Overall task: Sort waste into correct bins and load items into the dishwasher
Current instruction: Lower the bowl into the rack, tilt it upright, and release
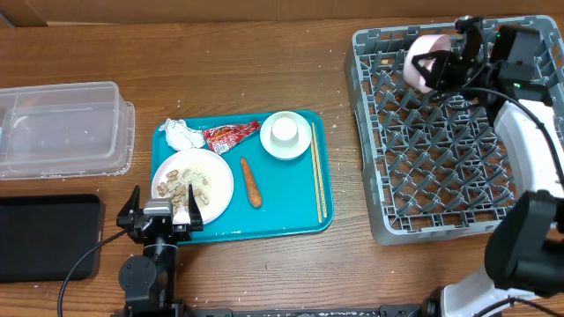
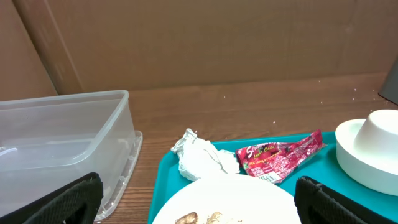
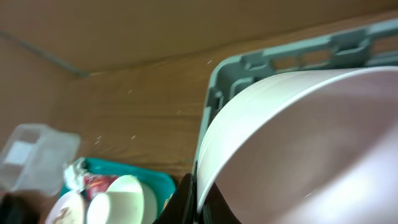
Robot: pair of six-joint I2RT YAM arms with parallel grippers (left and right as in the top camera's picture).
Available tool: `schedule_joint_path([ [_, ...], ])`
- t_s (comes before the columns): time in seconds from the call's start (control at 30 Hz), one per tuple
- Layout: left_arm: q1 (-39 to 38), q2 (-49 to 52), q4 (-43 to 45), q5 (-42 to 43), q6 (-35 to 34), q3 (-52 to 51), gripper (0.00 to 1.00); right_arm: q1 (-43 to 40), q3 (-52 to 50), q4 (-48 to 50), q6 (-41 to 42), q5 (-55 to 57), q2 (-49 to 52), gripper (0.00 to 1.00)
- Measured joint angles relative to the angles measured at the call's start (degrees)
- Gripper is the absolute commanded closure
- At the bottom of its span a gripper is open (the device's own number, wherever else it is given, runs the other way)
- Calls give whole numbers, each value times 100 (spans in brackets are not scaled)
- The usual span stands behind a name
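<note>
My right gripper should next lower the tilted bowl [image 1: 409, 74] onto the rack, near the middle of its width, and release its rim, as the rack's wires below are empty.
My right gripper [image 1: 438, 67] [image 3: 199, 202] is shut on the rim of a white bowl [image 1: 422, 56] [image 3: 298, 143], held tilted over the far half of the grey dishwasher rack [image 1: 441, 158] [image 3: 273, 59], a little left of the middle of its width. My left gripper [image 1: 164, 212] [image 2: 205, 205] is open at the near edge of the white plate [image 1: 192, 183] [image 2: 230, 199], which carries beige food scraps [image 1: 187, 185]. On the teal tray [image 1: 304, 216] lie a crumpled napkin [image 1: 182, 134] [image 2: 199, 155], a red wrapper [image 1: 231, 136] [image 2: 280, 155], a carrot stick [image 1: 251, 182], chopsticks [image 1: 316, 172] and a second bowl [image 1: 286, 136] [image 2: 367, 155] with a cup [image 1: 284, 129] in it.
The clear plastic tub [image 1: 57, 128] [image 2: 62, 143] stands at the far left, with the flat black tray [image 1: 44, 236] in front of it. Bare wooden tabletop [image 1: 344, 255] lies between the teal tray and the rack. A brown cardboard wall [image 2: 199, 43] backs the table.
</note>
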Motion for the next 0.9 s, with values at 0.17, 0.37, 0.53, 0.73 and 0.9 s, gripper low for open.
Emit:
schedule_joint_path([
  [0.17, 0, 0, 0, 0, 0, 0, 0, 0, -7, 66, 22, -352, 291, 96],
  [0.37, 0, 0, 0, -2, -2, 0, 0, 0, -13, 260, 33, -481, 378, 96],
  [0.53, 0, 0, 0, -2, -2, 0, 0, 0, -13, 306, 35, -442, 378, 96],
  [0.73, 0, 0, 0, 0, 0, 0, 0, 0, -13, 308, 35, -352, 378, 96],
  [0.9, 0, 0, 0, -2, 0, 0, 0, 0, -13, 295, 37, -184, 378, 96],
])
